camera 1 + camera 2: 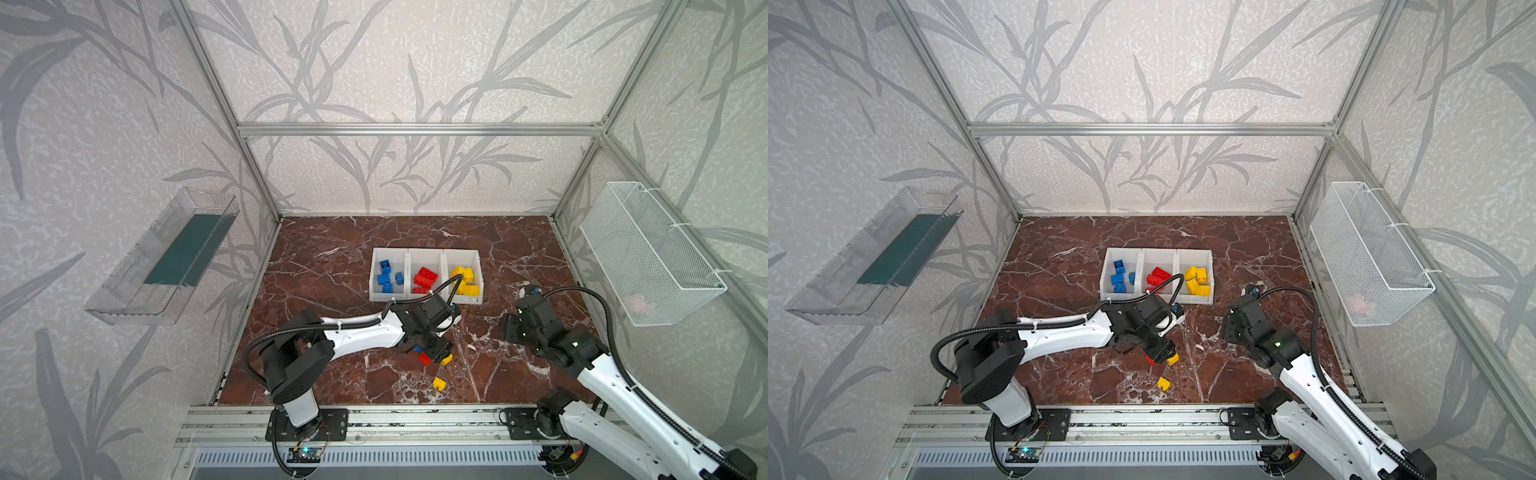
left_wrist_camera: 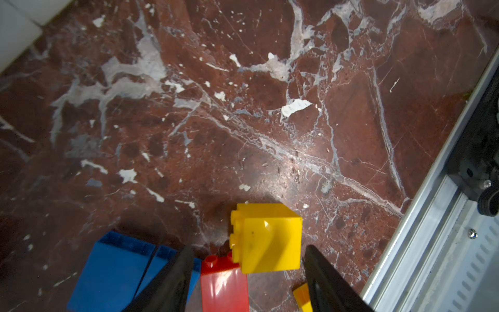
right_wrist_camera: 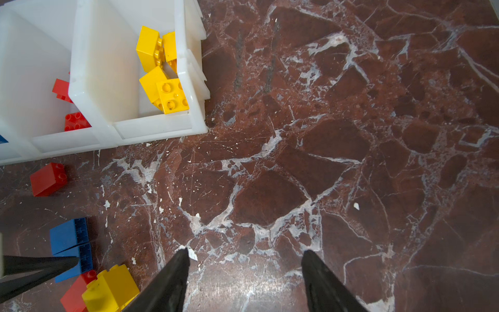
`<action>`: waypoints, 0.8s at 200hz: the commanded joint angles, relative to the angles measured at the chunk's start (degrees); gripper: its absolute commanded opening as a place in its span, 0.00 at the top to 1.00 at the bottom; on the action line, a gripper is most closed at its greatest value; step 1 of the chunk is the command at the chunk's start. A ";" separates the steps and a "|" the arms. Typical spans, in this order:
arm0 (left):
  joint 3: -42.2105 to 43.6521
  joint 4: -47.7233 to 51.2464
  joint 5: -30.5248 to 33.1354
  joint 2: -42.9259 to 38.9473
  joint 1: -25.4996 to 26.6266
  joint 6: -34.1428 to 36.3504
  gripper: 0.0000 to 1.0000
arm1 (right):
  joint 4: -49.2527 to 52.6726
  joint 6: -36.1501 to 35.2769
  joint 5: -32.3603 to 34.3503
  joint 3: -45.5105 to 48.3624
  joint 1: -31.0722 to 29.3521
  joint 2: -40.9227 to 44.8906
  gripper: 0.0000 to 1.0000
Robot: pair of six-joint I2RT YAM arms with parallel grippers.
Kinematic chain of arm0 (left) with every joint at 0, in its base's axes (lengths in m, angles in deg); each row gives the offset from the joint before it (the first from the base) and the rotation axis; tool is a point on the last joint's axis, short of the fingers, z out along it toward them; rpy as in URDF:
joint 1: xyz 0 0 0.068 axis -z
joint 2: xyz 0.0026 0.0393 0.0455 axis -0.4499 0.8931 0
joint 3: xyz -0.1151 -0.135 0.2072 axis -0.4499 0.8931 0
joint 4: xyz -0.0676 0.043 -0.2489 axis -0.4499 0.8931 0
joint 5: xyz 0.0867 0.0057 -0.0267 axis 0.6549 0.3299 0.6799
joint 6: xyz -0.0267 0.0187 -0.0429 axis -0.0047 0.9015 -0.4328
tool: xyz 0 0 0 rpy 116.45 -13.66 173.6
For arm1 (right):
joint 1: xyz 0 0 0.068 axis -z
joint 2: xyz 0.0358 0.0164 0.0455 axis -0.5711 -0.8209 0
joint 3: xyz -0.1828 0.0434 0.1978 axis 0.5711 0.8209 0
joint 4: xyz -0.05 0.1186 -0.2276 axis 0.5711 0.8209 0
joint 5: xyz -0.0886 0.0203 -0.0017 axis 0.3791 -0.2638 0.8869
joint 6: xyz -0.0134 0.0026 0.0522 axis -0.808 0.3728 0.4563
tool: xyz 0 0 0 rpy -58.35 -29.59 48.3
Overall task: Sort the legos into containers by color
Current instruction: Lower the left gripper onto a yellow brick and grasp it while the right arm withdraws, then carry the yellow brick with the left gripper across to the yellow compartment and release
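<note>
My left gripper has the red brick showing between its open fingers too, so it will shift toward the yellow cube (image 1: 447,360) (image 2: 267,237), go down around that cube and close.
Three joined white containers (image 1: 388,296) (image 1: 1121,296) hold blue, red and yellow legos, one colour each, left to right. Loose legos lie in front of them: two blue ones (image 2: 113,270), a red one (image 2: 224,283) and a yellow cube (image 2: 267,237) leaning on the red one. My left gripper (image 1: 436,357) (image 2: 249,251) hovers open over this cluster, with the yellow and red bricks between its fingers, untouched. Another yellow brick (image 1: 439,383) lies nearer the front. A lone red brick (image 3: 48,179) sits before the bins. My right gripper (image 1: 509,328) (image 3: 247,254) is open over bare table.
A clear tray with green liner (image 1: 166,257) hangs on the left wall and a white wire basket (image 1: 652,253) on the right wall. An aluminium rail (image 1: 415,415) runs along the front edge of the marble table (image 1: 324,266).
</note>
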 commanded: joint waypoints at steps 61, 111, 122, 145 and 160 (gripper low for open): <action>-6.28 5.99 1.70 6.56 2.77 4.59 0.33 | 0.78 0.69 -0.15 1.69 0.50 1.09 0.32; -8.51 6.77 2.40 8.22 2.86 4.57 0.51 | 1.04 0.40 0.04 1.91 0.72 1.53 0.32; -9.17 6.92 2.17 8.26 2.85 4.57 0.54 | 1.19 0.38 0.02 2.01 0.76 1.66 0.32; -10.70 6.85 2.83 7.14 2.56 3.89 0.57 | 1.29 0.11 -0.30 1.88 0.86 2.00 0.33; -12.52 6.66 3.67 5.98 2.04 3.52 0.59 | 1.30 -0.27 -0.57 1.73 1.01 2.55 0.33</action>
